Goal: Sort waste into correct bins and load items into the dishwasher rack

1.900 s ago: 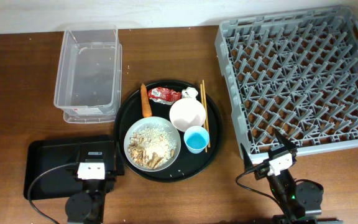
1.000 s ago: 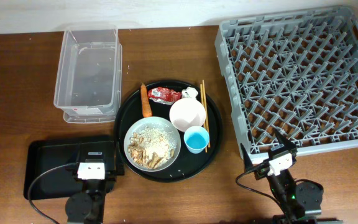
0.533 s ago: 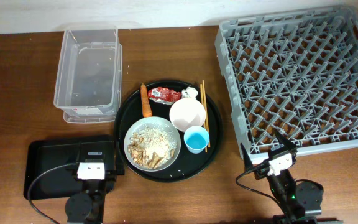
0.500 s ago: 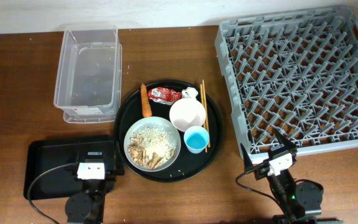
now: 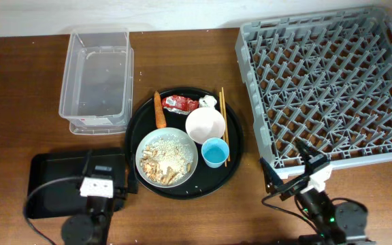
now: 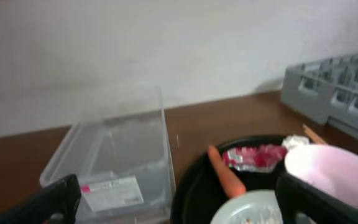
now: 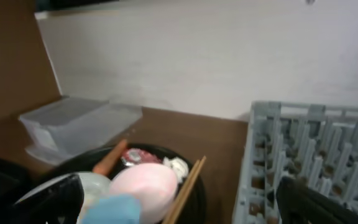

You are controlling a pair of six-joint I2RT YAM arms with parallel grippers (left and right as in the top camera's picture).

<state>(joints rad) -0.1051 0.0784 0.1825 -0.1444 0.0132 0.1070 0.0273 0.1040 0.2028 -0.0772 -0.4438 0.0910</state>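
Note:
Next, as the blue cup stands opening up, my left gripper moves to the right in the overhead view, tilting its fingers down over the cup's plate-side rim (image 5: 203,154).
On a round black tray (image 5: 233,146) lie the carrot (image 5: 159,110), red wrapper (image 5: 180,103), white tissue (image 5: 207,102), chopsticks (image 5: 223,133), white-pink bowl (image 5: 205,125), blue cup (image 5: 214,152) and grey plate (image 5: 148,146) with rice scraps (image 5: 167,160). The clear tub (image 5: 97,78) is at the back left. The black rectangular tray (image 5: 50,187) is at the front left. The rack (image 5: 332,85) is at the right. My left gripper (image 5: 107,175) is open and empty over the black tray's right end. My right gripper (image 5: 286,163) is open and empty at the rack's front left corner.
The left wrist view shows the tub (image 6: 123,149), carrot (image 6: 224,174), wrapper (image 6: 253,155) and bowl (image 6: 328,171) ahead. The right wrist view shows the bowl (image 7: 143,186), cup (image 7: 114,210), chopsticks (image 7: 185,186) and rack (image 7: 316,155). A white wall stands behind.
Both arms have shifted slightly: the left wrist a little left, the right wrist a little right. Nothing on the table has moved.

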